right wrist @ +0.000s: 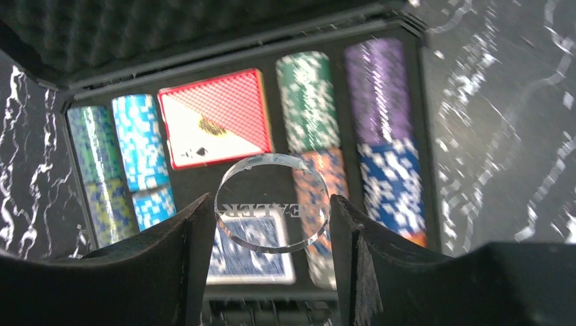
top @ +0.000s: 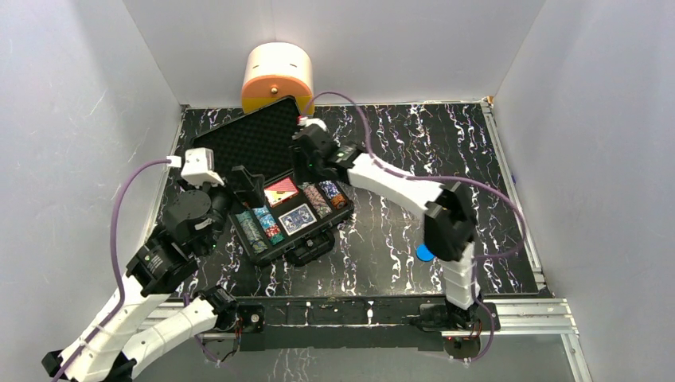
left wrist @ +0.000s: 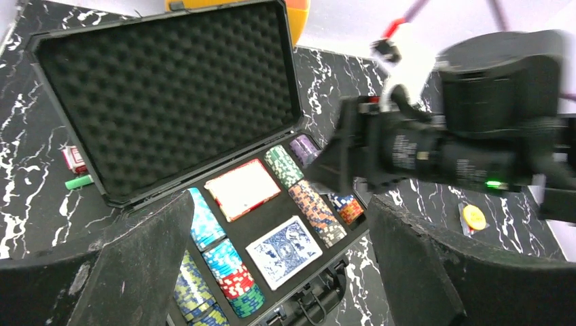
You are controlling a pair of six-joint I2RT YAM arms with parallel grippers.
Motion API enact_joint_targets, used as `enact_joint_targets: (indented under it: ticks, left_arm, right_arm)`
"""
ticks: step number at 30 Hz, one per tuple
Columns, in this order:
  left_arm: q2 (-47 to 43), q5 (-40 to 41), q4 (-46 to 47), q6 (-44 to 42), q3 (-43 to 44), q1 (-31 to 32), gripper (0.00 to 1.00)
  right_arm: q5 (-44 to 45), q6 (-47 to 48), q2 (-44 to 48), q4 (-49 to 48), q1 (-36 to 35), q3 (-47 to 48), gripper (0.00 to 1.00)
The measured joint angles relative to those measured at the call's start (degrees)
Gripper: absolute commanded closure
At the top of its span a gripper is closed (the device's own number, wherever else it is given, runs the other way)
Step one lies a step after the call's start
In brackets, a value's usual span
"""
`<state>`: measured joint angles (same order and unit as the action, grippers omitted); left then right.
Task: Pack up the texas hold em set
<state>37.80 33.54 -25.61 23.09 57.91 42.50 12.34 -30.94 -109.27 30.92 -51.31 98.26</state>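
The flat top of the red card deck is below, to the left in the top view. My right gripper should move down onto it next and release the disc.
The black briefcase [top: 275, 239] lies open at centre left, its foam-lined lid [top: 255, 142] tilted back. Rows of multicoloured poker chips [left wrist: 314, 209], a red card deck [right wrist: 214, 119] and a blue card deck [left wrist: 283, 250] fill its tray. My right gripper [right wrist: 272, 224] hovers over the tray, shut on a clear round dealer disc [right wrist: 272, 204] held by its edges. My left gripper [left wrist: 282, 272] is open and empty above the case's left part, by the hinge. A blue disc [top: 424, 253] and a yellow disc [left wrist: 473, 217] lie on the table to the right of the case.
A cream-and-orange rounded container [top: 277, 76] stands behind the lid at the back wall. A small red item [left wrist: 73, 159] and a green one [left wrist: 78, 182] lie on the marbled table left of the lid. Grey walls enclose the table.
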Motion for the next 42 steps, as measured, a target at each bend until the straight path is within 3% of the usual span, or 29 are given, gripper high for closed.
enact_joint_targets:
  ticks: [8, 12, 22, 24, 27, 29, 36, 42]
  left_arm:
    - [-2.62, 2.84, -1.84, -0.15, 0.02, 0.0, 0.02]
    - [-2.43, 2.91, -2.47, 0.33, -0.04, 0.0, 0.02]
    - [-0.7, 2.89, -3.08, 1.03, -0.35, 0.0, 0.02]
    - [-0.66, 2.91, -3.26, 1.09, -0.44, 0.0, 0.02]
    - [-0.76, 2.91, -3.3, 1.2, -0.48, 0.0, 0.02]
    - [-0.85, 2.89, -3.34, 1.31, -0.55, 0.0, 0.01]
    - [-0.85, 2.4, -4.09, 2.01, -0.55, 0.0, 0.02]
    - [-1.66, 1.31, -4.52, 2.54, -0.55, 0.0, 0.02]
  right_arm:
    - [1.29, 3.34, -22.36, 3.26, -3.98, 23.23, 0.47]
    - [1.2, 4.52, -26.82, 4.26, -4.44, 27.45, 0.46]
    - [-0.37, 6.21, -27.06, 5.95, -4.81, 28.39, 0.4]
    - [-1.09, 6.78, -27.06, 5.92, -5.01, 28.39, 0.35]
    - [-2.67, 7.56, -27.06, 5.38, -5.51, 28.39, 0.18]
    - [-3.13, 7.98, -27.06, 4.74, -5.84, 28.37, 0.14]
    - [-3.06, 8.7, -26.51, 1.6, -6.32, 27.15, 0.14]
    - [-2.67, 8.66, -18.08, -2.51, -5.7, 17.4, 0.13]
